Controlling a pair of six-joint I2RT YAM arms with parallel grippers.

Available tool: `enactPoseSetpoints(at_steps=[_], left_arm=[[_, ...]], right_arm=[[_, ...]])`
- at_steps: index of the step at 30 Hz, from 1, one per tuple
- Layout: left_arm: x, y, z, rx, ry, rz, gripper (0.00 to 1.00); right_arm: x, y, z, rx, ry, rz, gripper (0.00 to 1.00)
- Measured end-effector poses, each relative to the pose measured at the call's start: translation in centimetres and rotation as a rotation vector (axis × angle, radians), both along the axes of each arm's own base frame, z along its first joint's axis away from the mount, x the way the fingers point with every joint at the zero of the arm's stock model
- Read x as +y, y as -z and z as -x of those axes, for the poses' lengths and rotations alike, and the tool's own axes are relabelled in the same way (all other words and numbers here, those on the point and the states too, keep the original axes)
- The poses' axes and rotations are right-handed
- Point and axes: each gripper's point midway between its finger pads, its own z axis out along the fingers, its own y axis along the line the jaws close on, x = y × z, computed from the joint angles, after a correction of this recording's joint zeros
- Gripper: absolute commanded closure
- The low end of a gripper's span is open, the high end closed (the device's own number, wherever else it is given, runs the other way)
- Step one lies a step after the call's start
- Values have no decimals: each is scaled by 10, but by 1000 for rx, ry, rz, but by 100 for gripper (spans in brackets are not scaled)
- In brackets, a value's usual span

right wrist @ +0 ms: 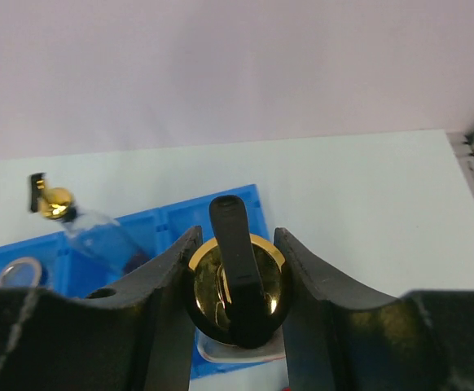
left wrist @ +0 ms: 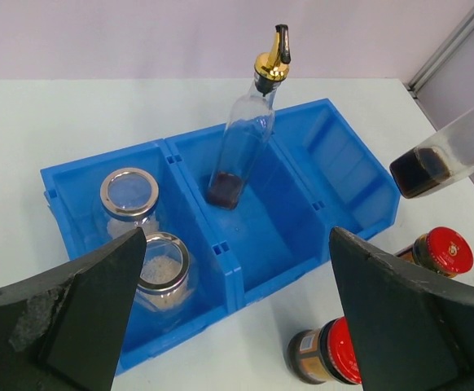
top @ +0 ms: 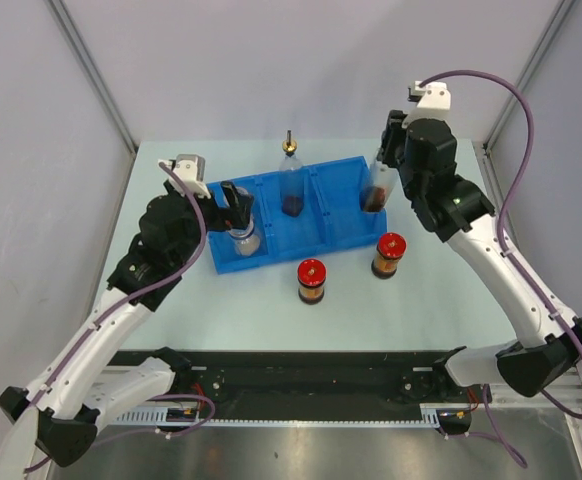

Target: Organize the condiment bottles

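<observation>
I will swing my right gripper left in the top view to the near part of the tray's middle section, which is below it and free before the matching bottle. Then I will lower and release there.
A blue tray lies mid-table. Its left compartment holds two short clear jars. A tall clear bottle with a gold spout stands upright in the middle compartment. My left gripper hovers open over the tray's left part, holding nothing. My right gripper is shut on the gold spout of the second tall bottle, which hangs tilted at the tray's right end. Two red-lidded dark jars stand on the table in front of the tray.
The tray's right compartment has nothing in it. Grey walls enclose the table at the back and both sides. The arms' base rail runs along the near edge.
</observation>
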Motion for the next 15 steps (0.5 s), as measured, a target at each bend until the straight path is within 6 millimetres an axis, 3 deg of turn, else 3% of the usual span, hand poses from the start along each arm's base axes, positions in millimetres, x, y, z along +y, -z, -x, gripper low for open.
enactPoseSetpoints(at_steps=[6,15], left_arm=[[3,5,5,22,0,-12,0],[8,9,13,39,-2,-22,0]], right_arm=[[46,-5,-2,-6,-100,-6,100],[120,44,-16,87,-244,32,100]])
